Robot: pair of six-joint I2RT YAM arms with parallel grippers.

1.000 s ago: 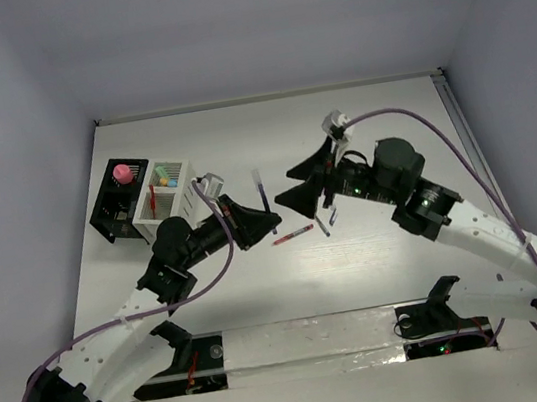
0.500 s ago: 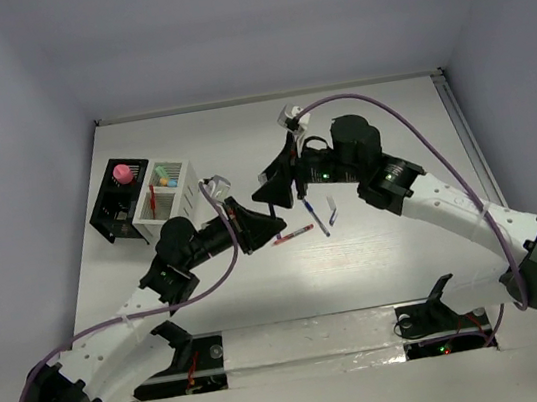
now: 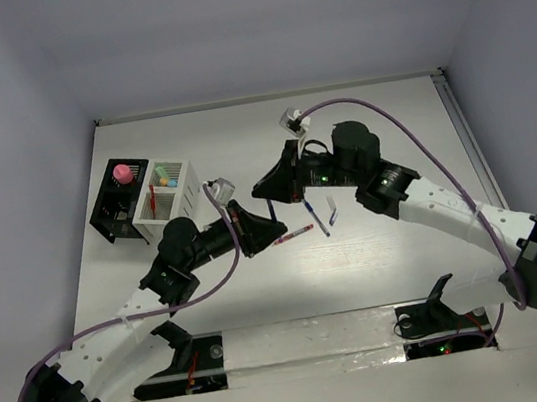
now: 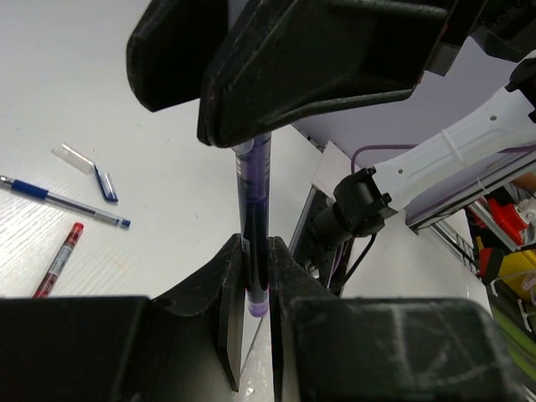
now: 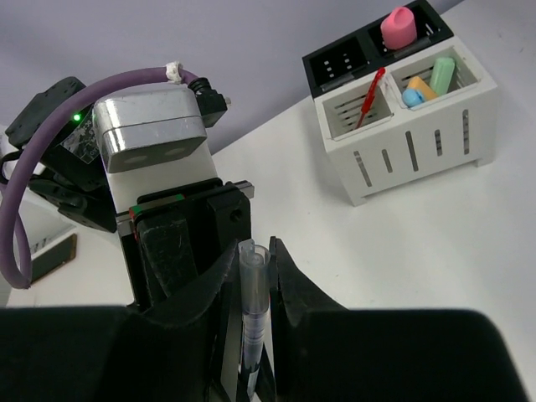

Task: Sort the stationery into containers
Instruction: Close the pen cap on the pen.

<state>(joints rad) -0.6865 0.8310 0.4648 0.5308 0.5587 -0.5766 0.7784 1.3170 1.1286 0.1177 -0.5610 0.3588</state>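
Next, my right gripper moves to the left in the top view over the white box's near section [image 3: 156, 206] [image 5: 358, 109] and releases the purple pen. That section holds a red pen.
A purple pen [image 4: 254, 193] with a clear cap [image 5: 254, 266] is held at both ends. My left gripper [image 4: 255, 251] is shut on its lower end. My right gripper [image 5: 254, 251] is shut on the capped end. In the top view the left gripper [image 3: 258, 231] and right gripper [image 3: 271, 186] meet tip to tip above the table's middle. The black box [image 3: 117, 213] holds a pink-topped piece [image 3: 123, 172]. In the adjoining white box [image 5: 419, 155] I see a red pen [image 5: 371, 96] in one compartment and mint green [image 5: 442, 74], orange [image 5: 421, 85] and pale blue [image 5: 410, 97] bits in the other.
A red pen [image 3: 294, 234], a blue pen [image 3: 314, 216] and a small loose cap [image 3: 332, 215] lie on the table just right of the grippers. The boxes stand at the table's far left, near the left wall.
My right gripper swung left from over the loose pens to the pen in the left gripper and closed on its capped end. The left arm barely moved.
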